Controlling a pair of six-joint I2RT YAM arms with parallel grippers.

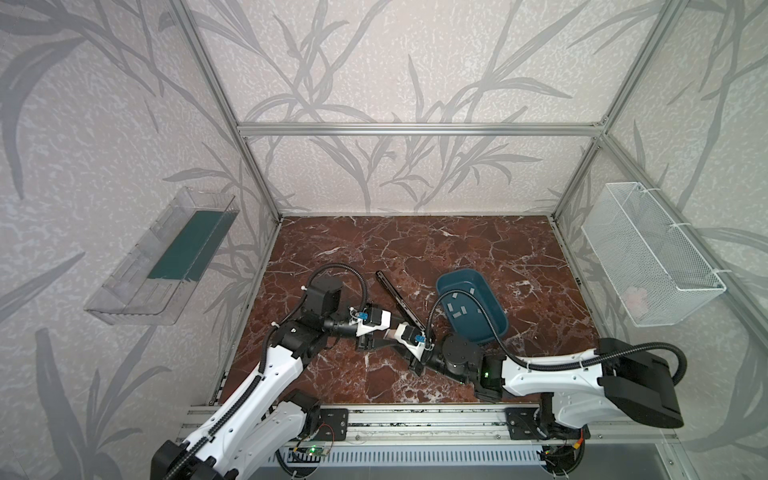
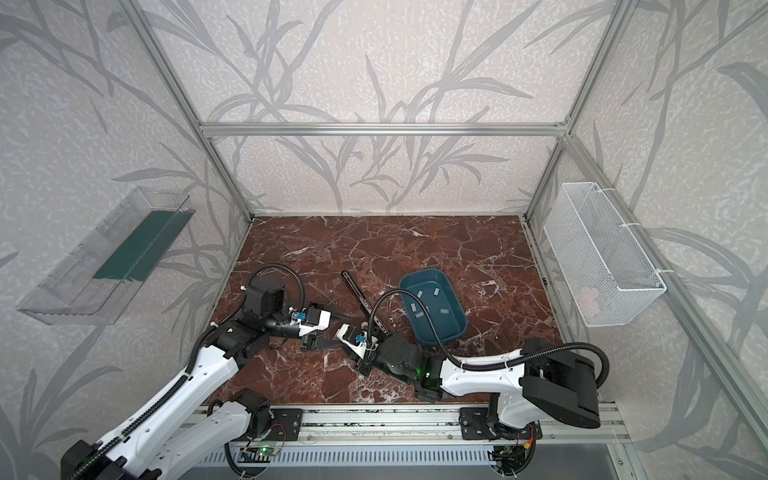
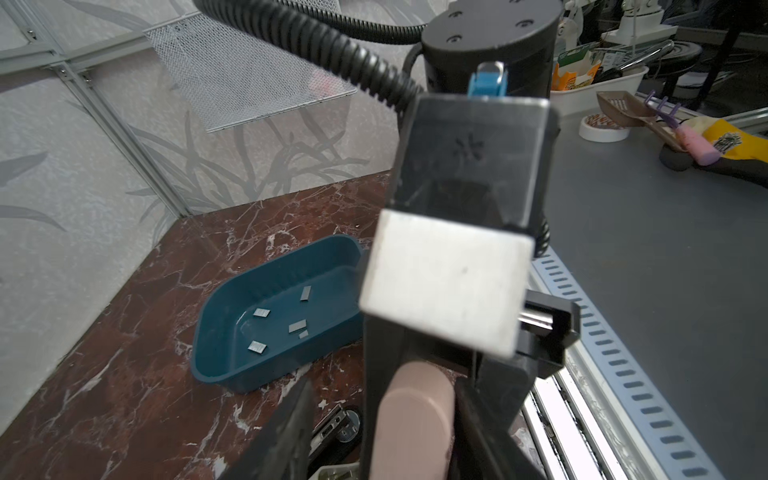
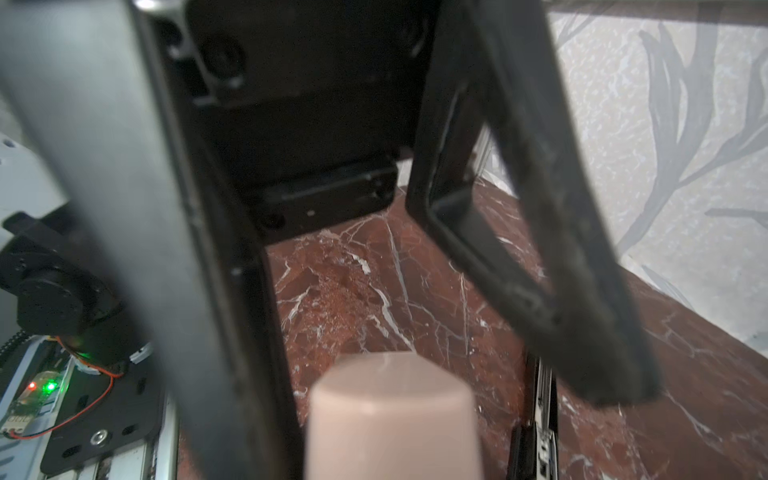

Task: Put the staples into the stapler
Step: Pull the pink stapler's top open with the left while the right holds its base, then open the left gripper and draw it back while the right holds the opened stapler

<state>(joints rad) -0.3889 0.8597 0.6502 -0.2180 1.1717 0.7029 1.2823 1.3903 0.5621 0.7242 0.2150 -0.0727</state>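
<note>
My right gripper will tip to point down next and lower to release the pink stapler (image 1: 392, 333), since the bare marble beside the black stapler is below my gripper.
A pink stapler (image 1: 392, 333) hangs above the marble table (image 1: 415, 249), between my two grippers, which meet tip to tip. My right gripper (image 1: 397, 337) is shut on it; its fingers press both sides of the pink body (image 3: 415, 419). My left gripper (image 3: 386, 399) is open around the same stapler, with a gap beside one finger (image 3: 291, 436). A black stapler (image 1: 392, 293) lies swung open on the table just behind. The staples (image 3: 262, 312), several short grey strips, lie loose in a blue tray (image 1: 451, 282) to the right.
A white wire basket (image 1: 652, 257) hangs on the right wall and a clear plastic bin (image 1: 166, 257) on the left wall. An aluminium rail (image 1: 415, 419) runs along the table's front edge. The right arm's cable (image 1: 469, 307) arches over the tray.
</note>
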